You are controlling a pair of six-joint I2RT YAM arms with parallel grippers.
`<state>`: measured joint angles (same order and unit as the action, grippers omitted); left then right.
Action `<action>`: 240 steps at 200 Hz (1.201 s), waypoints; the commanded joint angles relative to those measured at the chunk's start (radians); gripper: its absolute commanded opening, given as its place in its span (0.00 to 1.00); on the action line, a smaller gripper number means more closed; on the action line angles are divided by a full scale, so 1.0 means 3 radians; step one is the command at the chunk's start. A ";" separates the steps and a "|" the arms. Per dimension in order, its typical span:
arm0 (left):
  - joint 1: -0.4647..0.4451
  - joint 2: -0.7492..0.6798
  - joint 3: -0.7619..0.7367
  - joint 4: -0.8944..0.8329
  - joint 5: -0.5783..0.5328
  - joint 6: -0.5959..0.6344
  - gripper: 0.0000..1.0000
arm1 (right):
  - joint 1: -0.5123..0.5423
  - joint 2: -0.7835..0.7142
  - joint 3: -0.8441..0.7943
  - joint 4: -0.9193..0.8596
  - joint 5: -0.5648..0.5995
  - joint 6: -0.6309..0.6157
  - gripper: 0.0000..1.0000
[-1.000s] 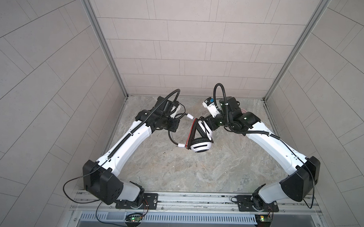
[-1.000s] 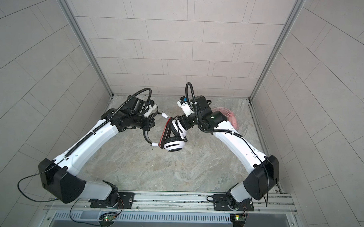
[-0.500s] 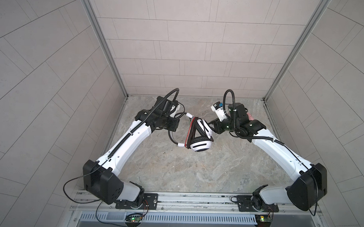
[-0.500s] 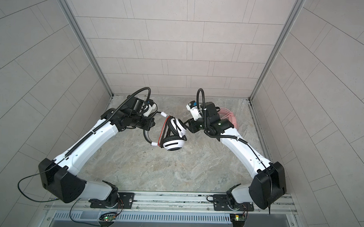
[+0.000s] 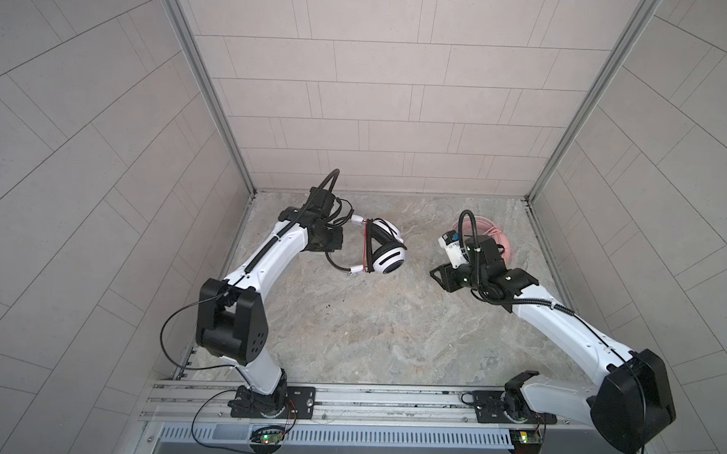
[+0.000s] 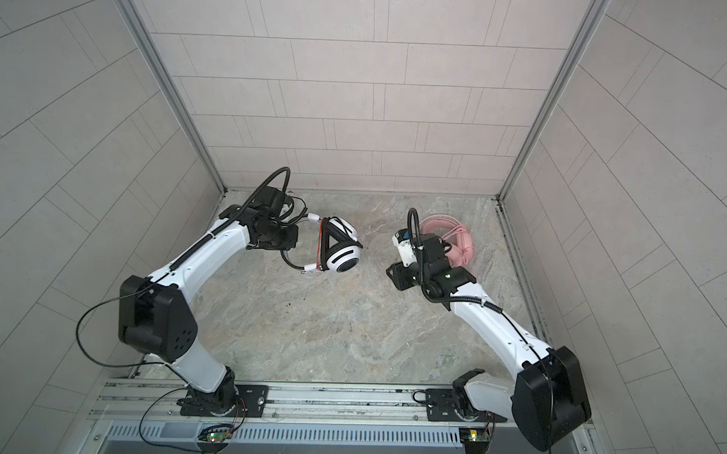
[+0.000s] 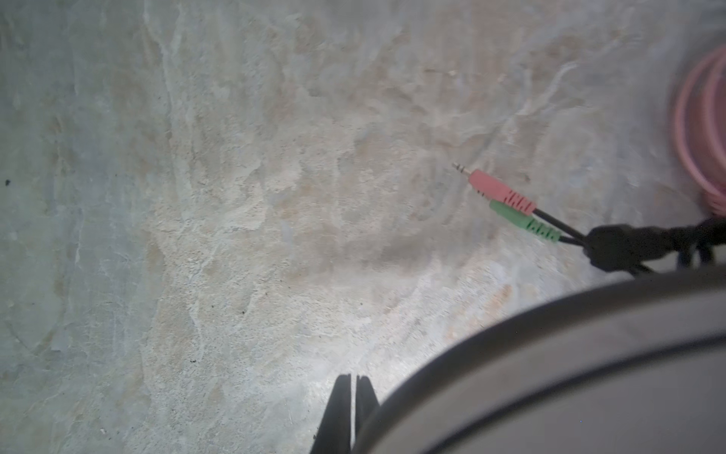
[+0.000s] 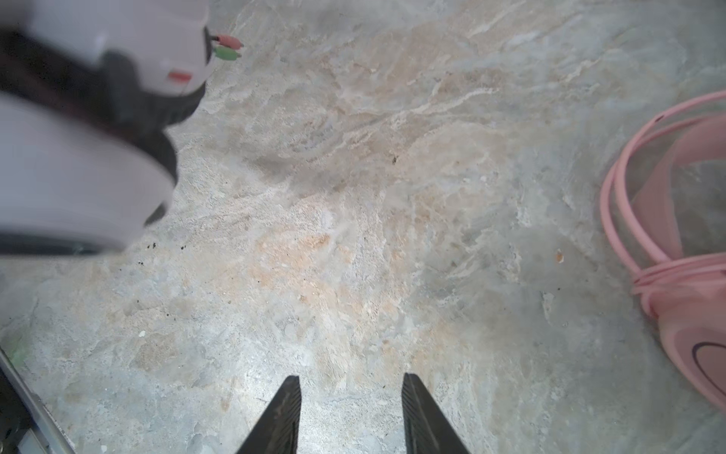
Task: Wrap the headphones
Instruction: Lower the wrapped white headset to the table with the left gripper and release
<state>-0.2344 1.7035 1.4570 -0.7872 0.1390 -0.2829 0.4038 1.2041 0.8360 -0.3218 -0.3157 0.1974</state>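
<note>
The robot's left gripper will next lower outward and carry the headphones onto the bare tabletop near the back wall [image 5: 352, 232] to release the headband, since the cable is already wrapped around the ear cups.
The white-and-black headphones [image 5: 387, 258] [image 6: 342, 258] hang above the table, thin black cable wound across the band near the cups. My left gripper [image 5: 339, 240] [image 6: 293, 239] is shut on the black headband, which fills a corner of the left wrist view [image 7: 550, 373] beside my left gripper's tips [image 7: 352, 378]. Its pink and green plugs [image 7: 505, 194] [image 8: 228, 45] dangle free. My right gripper [image 5: 435, 274] [image 6: 390, 271] [image 8: 351, 379] stands open and empty, well right of that headset. The pink headphones [image 5: 500, 241] [image 6: 461, 244] [image 8: 683, 275] lie behind my right wrist, cable coiled round them.
Marbled table top [image 5: 370, 340] boxed in by tiled walls at the left, right and back. A metal rail [image 5: 388, 407] with both arm bases runs along the front edge. Small dark crumbs [image 8: 151, 245] dot the surface.
My right gripper has opened, let go of the white-and-black headset and drawn back to the right. The left arm still holds the headset, shifted slightly back and left.
</note>
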 commanded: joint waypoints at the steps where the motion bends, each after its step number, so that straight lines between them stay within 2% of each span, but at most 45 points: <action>1: 0.0161 0.0345 0.0377 0.0122 -0.0080 -0.0322 0.00 | 0.0004 -0.0168 -0.0275 0.0289 0.0032 0.0133 0.43; 28: 0.0320 0.0999 0.0996 -0.0186 -0.0233 -0.0415 0.01 | 0.0001 -0.0296 -0.0586 0.0413 0.0086 0.0180 0.43; 46: 0.0396 0.1329 0.1271 -0.0187 -0.0331 -0.0481 0.02 | 0.0004 -0.0363 -0.0700 0.0416 0.0075 0.0186 0.43; 90: 0.0544 0.1718 0.1451 0.0079 -0.0513 -0.0678 0.07 | 0.0004 -0.0561 -0.0872 0.0403 0.0122 0.0247 0.43; 115: 0.0561 0.1816 0.1410 0.0197 -0.0511 -0.0728 0.13 | 0.0004 -0.0562 -0.0885 0.0396 0.0122 0.0252 0.43; 141: 0.0565 0.1859 0.1276 0.0333 -0.0394 -0.0770 0.14 | 0.0004 -0.0568 -0.0875 0.0398 0.0160 0.0275 0.44; 176: 0.0566 0.1873 0.1165 0.0383 -0.0286 -0.0785 0.24 | 0.0004 -0.0549 -0.0777 0.0357 0.0309 0.0307 0.44; 221: 0.0619 0.1582 0.0698 0.0586 -0.0142 -0.0867 0.37 | -0.0004 -0.0495 -0.0588 0.0322 0.0448 0.0312 0.44; 228: 0.0627 0.1504 0.0589 0.0636 -0.0151 -0.0885 0.44 | -0.0008 -0.0498 -0.0562 0.0311 0.0472 0.0313 0.44; 240: 0.0647 0.1361 0.0396 0.0721 -0.0149 -0.0919 0.49 | -0.0019 -0.0496 -0.0515 0.0301 0.0501 0.0310 0.44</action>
<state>-0.0528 2.1967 1.6680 -0.6044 0.0818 -0.5377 0.4038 1.0557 0.6403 -0.2291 -0.2119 0.2859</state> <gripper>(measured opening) 0.448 0.438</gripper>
